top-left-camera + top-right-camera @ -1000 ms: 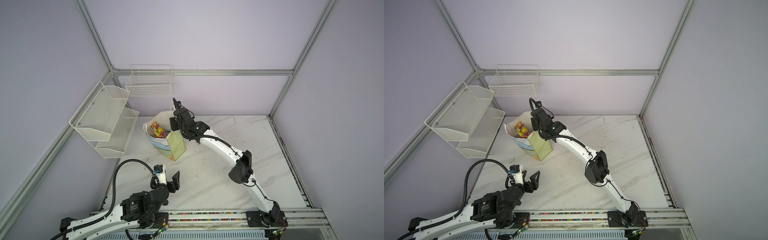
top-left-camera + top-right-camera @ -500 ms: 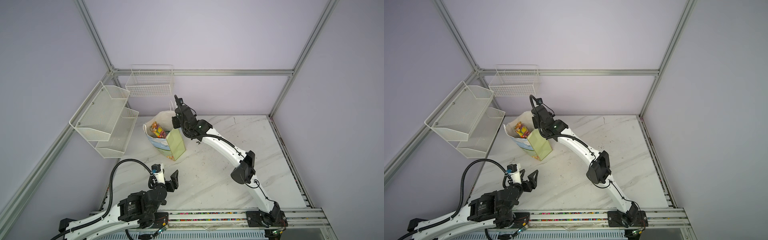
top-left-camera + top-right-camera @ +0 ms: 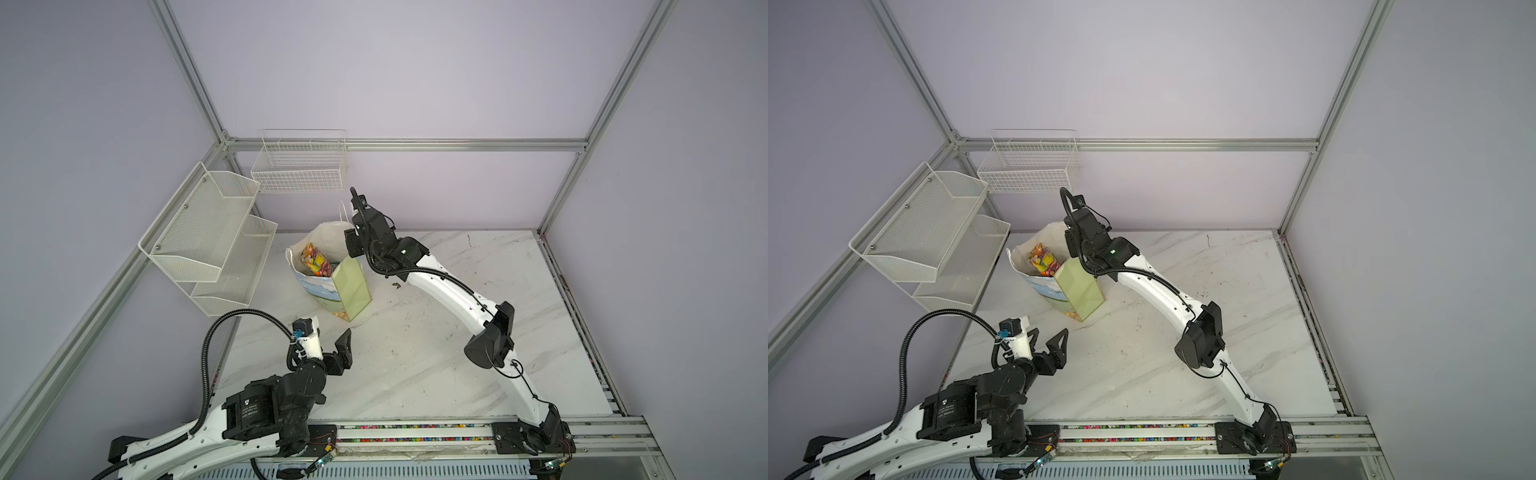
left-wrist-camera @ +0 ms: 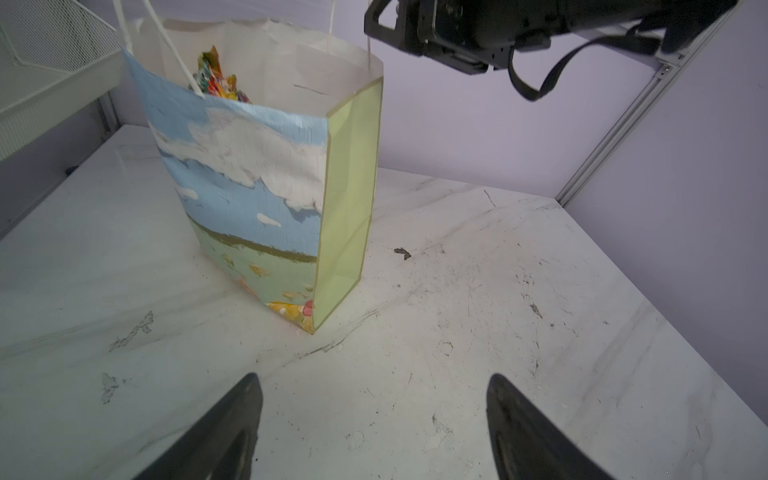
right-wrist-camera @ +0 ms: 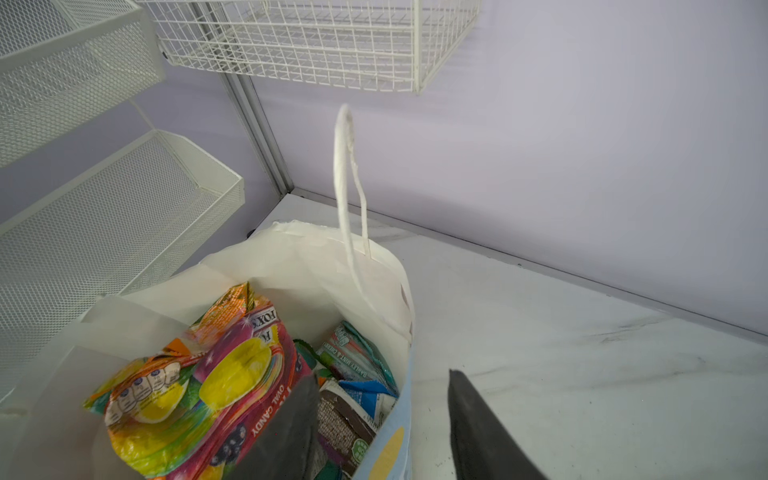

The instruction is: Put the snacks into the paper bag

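Observation:
I will next move my right gripper down a little onto the bag's rim (image 5: 400,402) beside the string handle and close it, because the bag's rim runs between my two open fingers.
The paper bag (image 3: 353,286) (image 3: 1077,291) (image 4: 249,178) stands upright at the back left of the marble table, its mouth open. Snacks (image 3: 313,259) (image 3: 1042,259) (image 4: 216,81) lie inside it: a bright fruit-candy packet (image 5: 208,374), a teal packet (image 5: 357,357), a small blue one (image 5: 365,390) and a dark bar wrapper (image 5: 340,424). My right gripper (image 3: 351,245) (image 3: 1071,245) (image 5: 380,378) hangs open over the bag's right rim, both fingers above it, holding nothing. My left gripper (image 3: 330,340) (image 3: 1047,338) (image 4: 374,380) is open and empty above the table, in front of the bag.
A white wire basket (image 3: 299,166) (image 5: 316,41) hangs on the back wall just above the bag. A two-tier mesh shelf (image 3: 208,232) juts from the left wall. The bag's string handle (image 5: 347,187) stands up. A dark crumb (image 4: 402,252) lies to the right of the bag.
The right gripper has lifted slightly at the bag's mouth. The left gripper has risen a little, still open.

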